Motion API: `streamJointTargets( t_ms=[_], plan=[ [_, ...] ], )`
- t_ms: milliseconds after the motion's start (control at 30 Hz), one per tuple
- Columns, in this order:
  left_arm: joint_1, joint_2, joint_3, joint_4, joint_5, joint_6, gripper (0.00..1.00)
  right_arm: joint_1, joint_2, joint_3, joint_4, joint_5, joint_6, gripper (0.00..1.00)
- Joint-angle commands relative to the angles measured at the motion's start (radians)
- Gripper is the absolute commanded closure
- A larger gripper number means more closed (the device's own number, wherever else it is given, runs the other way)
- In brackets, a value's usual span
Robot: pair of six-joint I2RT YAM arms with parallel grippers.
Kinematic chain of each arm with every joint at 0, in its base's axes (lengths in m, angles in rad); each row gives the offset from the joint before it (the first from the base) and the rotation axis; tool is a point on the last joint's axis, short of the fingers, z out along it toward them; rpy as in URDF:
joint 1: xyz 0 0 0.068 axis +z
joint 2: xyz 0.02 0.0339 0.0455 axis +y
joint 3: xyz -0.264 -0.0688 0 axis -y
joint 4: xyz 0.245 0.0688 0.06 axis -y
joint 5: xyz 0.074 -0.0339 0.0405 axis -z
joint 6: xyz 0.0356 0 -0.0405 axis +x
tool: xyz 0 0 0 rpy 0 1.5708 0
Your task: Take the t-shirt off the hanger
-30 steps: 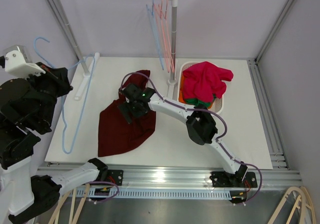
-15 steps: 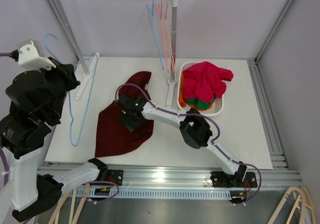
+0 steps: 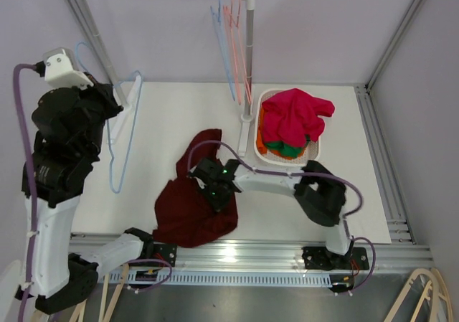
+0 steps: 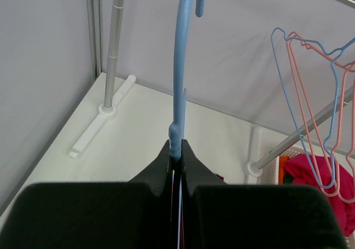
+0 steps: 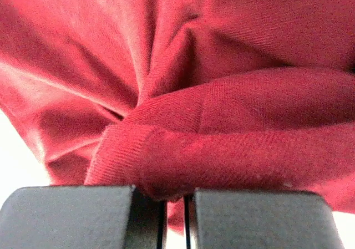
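Note:
I will move the t-shirt [image 3: 188,218] in my right gripper, which is free of the hanger, up and outward over the white basket next. Then I will lower it onto the basket's clothes.
The dark red t-shirt [image 3: 188,218] lies crumpled on the white table [image 3: 165,114] near its front edge. My right gripper [image 3: 219,193] rests on the shirt's right side, shut on a fold of the cloth. In the right wrist view that red fold [image 5: 222,160] bulges just above the closed jaws of the right gripper [image 5: 175,204]. At the left, my left gripper [image 3: 107,101] is raised and shut on the light blue hanger [image 3: 122,146]. The hanger hangs bare, apart from the shirt. In the left wrist view the hanger [image 4: 180,66] rises straight up out of the left gripper [image 4: 176,149].
A clothes rack [image 3: 249,42] stands at the back with several blue and pink hangers [image 3: 231,21] on its rail. A white basket [image 3: 320,147] of pink, green and orange clothes sits at the back right. The rack's left foot [image 3: 123,121] lies beside the blue hanger.
My right gripper has shut on the t-shirt and dragged it toward the near edge. The left arm has moved the bare hanger slightly down and toward the back.

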Motion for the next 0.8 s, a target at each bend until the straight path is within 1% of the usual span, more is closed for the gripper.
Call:
streamJointTargets(
  t_ms=[0,67,100,133,167,200,233,300,333,367,400,467,533,567,600,633,667,700,767],
  plan=[
    [0.065,0.038,-0.053,0.148,0.143,0.027,0.99,0.008,-0.344,-0.154,-0.056,-0.007,0.057,1.0],
    [0.077,0.046,-0.076,0.207,0.143,0.047,0.99,-0.012,-0.486,-0.201,-0.074,0.03,0.093,1.0],
    [0.091,0.05,-0.091,0.253,0.158,0.049,0.99,-0.021,-0.619,-0.225,-0.079,0.06,0.109,1.0],
    [0.094,0.055,-0.09,0.264,0.164,0.049,0.99,-0.035,-0.68,-0.23,-0.085,0.118,0.122,1.0],
    [0.096,0.069,-0.076,0.273,0.171,0.047,0.99,-0.07,-0.732,-0.227,-0.102,0.125,0.144,1.0],
    [0.099,0.075,-0.061,0.284,0.183,0.047,0.99,-0.093,-0.78,-0.213,-0.12,0.166,0.155,1.0],
    [0.1,0.083,-0.042,0.288,0.187,0.046,0.99,-0.114,-0.854,-0.166,-0.14,0.261,0.164,1.0],
    [0.102,0.106,-0.021,0.293,0.191,0.044,0.99,-0.162,-0.903,-0.1,-0.215,0.382,0.169,1.0],
    [0.102,0.113,0.011,0.298,0.191,0.044,0.99,-0.179,-0.924,-0.028,-0.238,0.5,0.167,1.0],
    [0.103,0.123,0.022,0.301,0.191,0.044,0.99,-0.199,-0.923,0.009,-0.275,0.542,0.16,1.0],
    [0.105,0.139,0.031,0.304,0.191,0.044,0.99,-0.246,-0.92,0.044,-0.284,0.571,0.138,1.0],
    [0.108,0.162,0.081,0.31,0.192,0.041,0.99,-0.299,-0.894,0.133,-0.281,0.587,0.112,1.0],
    [0.108,0.204,0.12,0.317,0.194,0.049,0.99,-0.368,-0.875,0.17,-0.243,0.564,0.069,1.0],
    [0.109,0.221,0.151,0.314,0.194,0.06,0.99,-0.395,-0.84,0.219,-0.213,0.542,0.057,1.0],
    [0.109,0.239,0.191,0.308,0.189,0.066,0.99,-0.45,-0.817,0.255,-0.208,0.498,0.049,1.0],
    [0.109,0.273,0.22,0.304,0.178,0.076,0.99,-0.476,-0.761,0.325,-0.196,0.478,0.034,1.0],
    [0.109,0.29,0.255,0.302,0.174,0.078,0.99,-0.5,-0.73,0.325,-0.194,0.464,0.026,1.0],
    [0.112,0.305,0.265,0.299,0.171,0.08,0.99,-0.547,-0.696,0.415,-0.2,0.426,0.023,1.0],
    [0.114,0.34,0.294,0.302,0.174,0.089,0.99,-0.589,-0.632,0.511,-0.211,0.387,0.017,1.0]
  ],
)
